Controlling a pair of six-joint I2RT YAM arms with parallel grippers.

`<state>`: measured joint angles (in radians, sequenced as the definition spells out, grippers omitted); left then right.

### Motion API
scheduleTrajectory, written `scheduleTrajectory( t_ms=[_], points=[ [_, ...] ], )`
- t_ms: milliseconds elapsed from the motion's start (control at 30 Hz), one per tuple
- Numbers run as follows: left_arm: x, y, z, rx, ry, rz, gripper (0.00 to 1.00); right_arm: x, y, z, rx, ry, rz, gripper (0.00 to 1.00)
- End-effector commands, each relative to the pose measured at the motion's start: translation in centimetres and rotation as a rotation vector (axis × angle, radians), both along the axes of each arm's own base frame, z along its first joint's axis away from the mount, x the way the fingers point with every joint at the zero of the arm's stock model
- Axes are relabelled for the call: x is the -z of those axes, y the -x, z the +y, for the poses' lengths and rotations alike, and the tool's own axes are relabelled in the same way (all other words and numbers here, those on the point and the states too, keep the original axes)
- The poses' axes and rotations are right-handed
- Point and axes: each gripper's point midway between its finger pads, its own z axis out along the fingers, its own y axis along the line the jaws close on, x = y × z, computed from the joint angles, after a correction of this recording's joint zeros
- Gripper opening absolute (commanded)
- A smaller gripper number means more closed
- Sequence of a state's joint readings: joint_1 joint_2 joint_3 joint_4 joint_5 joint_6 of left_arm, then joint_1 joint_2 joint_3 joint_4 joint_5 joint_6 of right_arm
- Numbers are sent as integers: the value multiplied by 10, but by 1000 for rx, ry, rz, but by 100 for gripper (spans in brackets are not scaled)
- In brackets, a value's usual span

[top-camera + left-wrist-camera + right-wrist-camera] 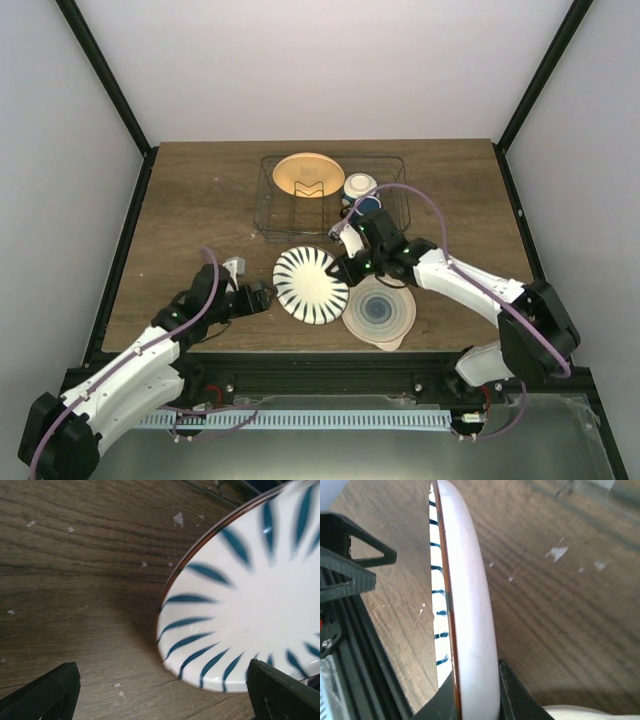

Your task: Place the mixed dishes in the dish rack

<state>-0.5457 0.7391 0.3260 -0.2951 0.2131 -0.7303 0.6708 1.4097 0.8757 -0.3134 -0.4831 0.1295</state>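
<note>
The right gripper lifts outward next, turns the striped plate upright and lowers it. It then releases it into the empty rack gap before the orange plate.
My right gripper is shut on the right rim of the black-and-white striped plate, which it holds tilted just above the table. In the right wrist view the striped plate stands edge-on, with the right gripper clamped on both faces. My left gripper is open at the plate's left edge. In the left wrist view the left gripper has its fingers spread wide, apart from the plate. The dish rack holds the orange plate, the white bowl and the blue mug.
The pale blue-ringed plate lies flat on the table at the front, just right of the striped plate and under my right arm. A black frame rail runs along the near table edge. The left gripper's black body shows in the right wrist view.
</note>
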Motion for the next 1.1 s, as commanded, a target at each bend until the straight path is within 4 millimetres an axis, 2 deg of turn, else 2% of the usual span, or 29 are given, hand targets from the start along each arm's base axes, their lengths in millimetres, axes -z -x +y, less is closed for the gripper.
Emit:
scheduleTrajectory(
  t_ms=[0, 100, 233, 333, 467, 600, 733, 800, 1067],
  points=[
    [4, -2, 10, -2, -101, 6, 95, -89, -30, 4, -5, -55, -311, 1],
    [9, -2, 13, -11, -132, 28, 100, -125, -48, -8, 69, -37, -453, 1],
    [19, -3, 25, -50, -202, 57, 100, -179, -58, -18, 125, -76, -634, 1],
    [27, -4, 34, -73, -263, 80, 100, -214, -62, -23, 145, -96, -760, 1],
    [29, -6, 32, -61, -273, 85, 100, -255, -61, -26, 126, -129, -990, 1],
    [29, -8, 28, -48, -255, 74, 100, -272, -66, -28, 101, -81, -1235, 1],
    [30, -9, 24, -37, -242, 68, 100, -276, -68, -22, 35, -24, -1437, 1],
    [31, -10, 23, -37, -240, 68, 100, -274, -71, -18, -1, 18, -1513, 1],
    [39, -13, 18, -12, -245, 80, 100, -246, -94, 4, -163, 165, -1604, 1]
  ],
)
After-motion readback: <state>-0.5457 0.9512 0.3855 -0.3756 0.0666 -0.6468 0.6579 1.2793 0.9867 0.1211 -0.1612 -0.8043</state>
